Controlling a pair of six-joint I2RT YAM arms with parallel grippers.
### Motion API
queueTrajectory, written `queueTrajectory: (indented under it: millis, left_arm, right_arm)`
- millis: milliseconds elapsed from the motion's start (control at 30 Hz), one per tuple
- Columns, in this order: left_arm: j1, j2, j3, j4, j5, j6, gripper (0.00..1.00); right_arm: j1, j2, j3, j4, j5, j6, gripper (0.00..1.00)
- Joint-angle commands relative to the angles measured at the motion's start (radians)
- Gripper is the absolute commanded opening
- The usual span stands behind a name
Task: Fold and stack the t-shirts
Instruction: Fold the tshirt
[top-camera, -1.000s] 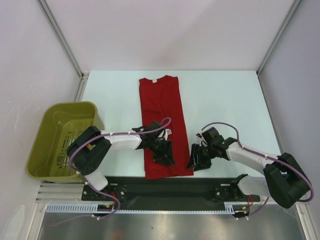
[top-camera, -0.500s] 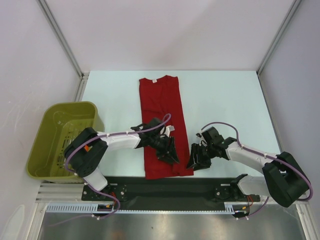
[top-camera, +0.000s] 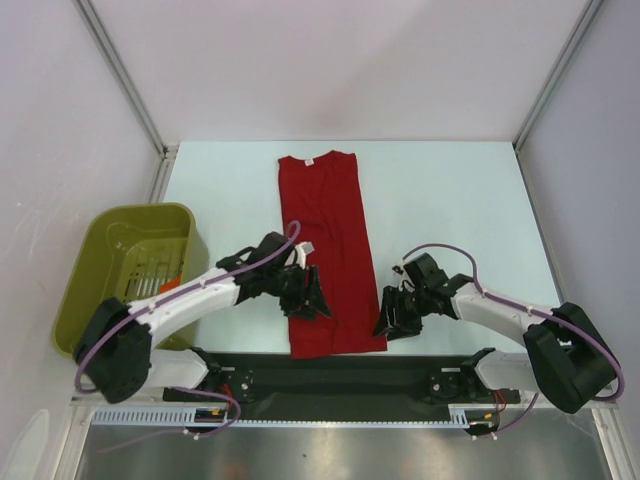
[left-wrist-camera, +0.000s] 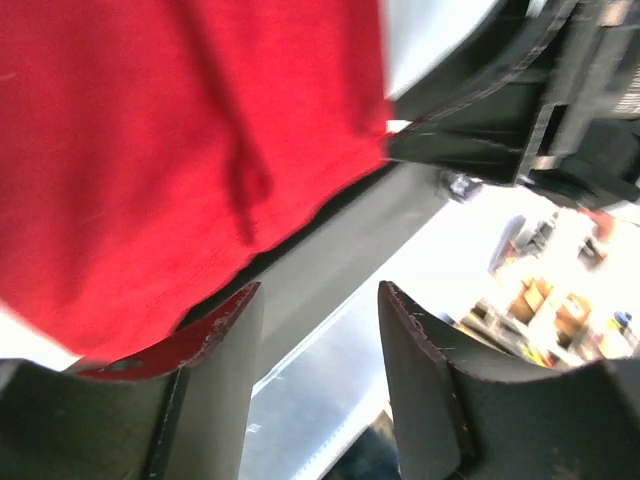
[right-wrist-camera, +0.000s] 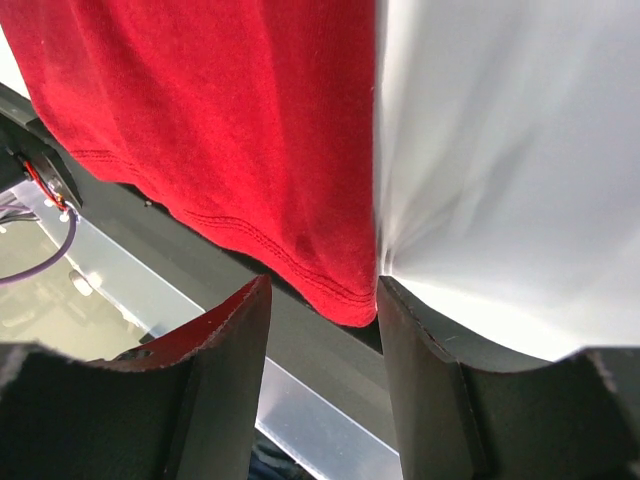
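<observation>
My left gripper should next move down, back and toward the bin, onto the hem corner nearer it, because my right gripper is already at one corner.
A red t-shirt (top-camera: 325, 240), folded lengthwise into a long strip, lies on the white table from the far middle to the near edge. My left gripper (top-camera: 304, 303) is open over the shirt's near left part; its view shows red cloth (left-wrist-camera: 150, 150) above the fingers (left-wrist-camera: 215, 385) and nothing between them. My right gripper (top-camera: 388, 322) is open at the shirt's near right corner (right-wrist-camera: 345, 290), which lies at the gap between its fingers (right-wrist-camera: 430, 380). A second shirt, an orange one, is in view in the bin.
An olive green bin (top-camera: 130, 275) stands at the left of the table. A black rail (top-camera: 330, 370) with the arm bases runs along the near edge. White walls and metal posts enclose the back and sides.
My left gripper has drawn back leftward across the shirt, from its near middle to its near left part, and the left arm's elbow has swung out to the left. The right gripper has barely moved.
</observation>
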Motion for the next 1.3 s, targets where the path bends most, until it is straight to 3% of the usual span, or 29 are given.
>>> queueTrajectory:
  millis: [0, 133, 467, 767, 967, 1167, 1267]
  left_arm:
    - [0.027, -0.132, -0.064, -0.175, -0.173, 0.067, 0.56]
    - [0.056, -0.215, -0.181, -0.193, -0.253, 0.027, 0.54]
    - [0.088, -0.247, -0.348, -0.12, -0.25, -0.012, 0.52]
    - [0.09, -0.257, -0.424, 0.093, -0.172, -0.032, 0.54]
    - [0.09, -0.22, -0.442, 0.118, -0.167, -0.045, 0.52]
    - [0.088, -0.197, -0.442, 0.124, -0.165, -0.047, 0.45]
    - [0.088, -0.198, -0.439, 0.106, -0.17, -0.047, 0.3]
  right_arm:
    - [-0.017, 0.017, 0.01, 0.011, -0.013, -0.026, 0.52]
    - [-0.037, 0.031, 0.02, 0.013, -0.017, -0.031, 0.52]
    - [-0.057, 0.069, 0.011, 0.023, -0.048, -0.047, 0.49]
    - [-0.054, 0.086, -0.006, 0.033, -0.057, -0.061, 0.49]
    - [-0.054, 0.112, -0.022, 0.065, -0.06, -0.064, 0.5]
    - [-0.055, 0.115, -0.029, 0.071, -0.056, -0.067, 0.5]
    - [-0.055, 0.126, -0.029, 0.077, -0.06, -0.072, 0.45]
